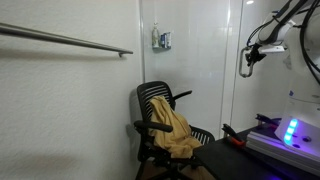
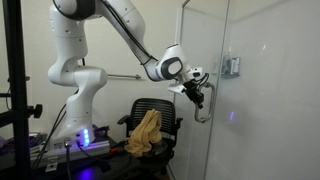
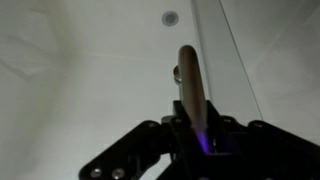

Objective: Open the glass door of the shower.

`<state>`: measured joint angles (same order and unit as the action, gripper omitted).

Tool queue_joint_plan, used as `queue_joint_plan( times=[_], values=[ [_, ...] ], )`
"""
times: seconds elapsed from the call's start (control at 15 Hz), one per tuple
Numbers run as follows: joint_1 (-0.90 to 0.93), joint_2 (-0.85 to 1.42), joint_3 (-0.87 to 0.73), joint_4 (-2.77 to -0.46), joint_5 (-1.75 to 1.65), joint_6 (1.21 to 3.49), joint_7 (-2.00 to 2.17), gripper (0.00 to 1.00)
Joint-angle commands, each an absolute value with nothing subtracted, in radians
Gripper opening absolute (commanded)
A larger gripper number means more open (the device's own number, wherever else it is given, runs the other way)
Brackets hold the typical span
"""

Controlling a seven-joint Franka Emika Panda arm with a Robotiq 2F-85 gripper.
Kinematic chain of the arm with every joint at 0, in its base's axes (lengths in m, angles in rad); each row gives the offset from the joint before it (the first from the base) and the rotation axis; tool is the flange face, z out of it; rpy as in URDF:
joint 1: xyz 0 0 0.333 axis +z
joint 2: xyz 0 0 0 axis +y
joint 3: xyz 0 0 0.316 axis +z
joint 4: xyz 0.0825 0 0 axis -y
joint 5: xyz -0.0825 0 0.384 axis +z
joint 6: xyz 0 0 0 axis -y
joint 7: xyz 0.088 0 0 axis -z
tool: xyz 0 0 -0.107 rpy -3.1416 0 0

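Note:
My gripper has the bar running between its fingers. It will next pull back toward the white robot base, swing the door by its silver bar handle (image 2: pixel 211 103) (image 3: pixel 190 85), and let go of it.
The shower is a white-walled stall fronted by tall clear glass panels. The glass door (image 2: pixel 222 120) (image 1: pixel 236 110) carries a short vertical silver bar handle (image 3: pixel 190 85) near its edge. My gripper (image 3: pixel 197 132) (image 2: pixel 197 93) (image 1: pixel 248 62) is shut on this handle, and the bar runs up out from between the black fingers in the wrist view. A violet glow lights the bar at the grip. In both exterior views the arm reaches the door at about mid height. A round silver fitting (image 3: pixel 170 17) sits in the shower floor beyond the handle.
A black office chair (image 1: pixel 160 105) (image 2: pixel 160 108) with a yellow cloth (image 1: pixel 175 130) (image 2: pixel 147 130) stands before the glass. A long horizontal rail (image 1: pixel 60 38) crosses the white wall. The white robot base (image 2: pixel 75 85) stands on a violet-lit stand.

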<state>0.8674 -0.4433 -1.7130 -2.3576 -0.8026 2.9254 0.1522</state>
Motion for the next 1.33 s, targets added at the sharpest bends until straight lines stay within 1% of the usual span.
queue_joint_plan(
  times=[0.0,0.27,0.33,0.53,0.8,1.07,1.27],
  values=[
    [0.617,-0.308,-1.509,-2.504,-0.669,3.002,0.086,0.06],
    [0.336,-0.275,-1.27,-2.586,-0.528,3.028,-0.03,0.06],
    [0.287,-0.32,-1.248,-2.59,-0.658,3.002,0.066,0.06],
    [0.103,-0.343,-1.107,-2.632,-0.743,2.986,0.155,0.06],
    [-0.148,-0.407,-0.933,-2.698,-0.938,2.954,0.333,0.06],
    [-0.322,-0.511,-0.833,-2.771,-1.09,2.891,0.479,0.06],
    [-0.397,-0.57,-0.803,-2.807,-1.144,2.834,0.541,0.06]
  ],
)
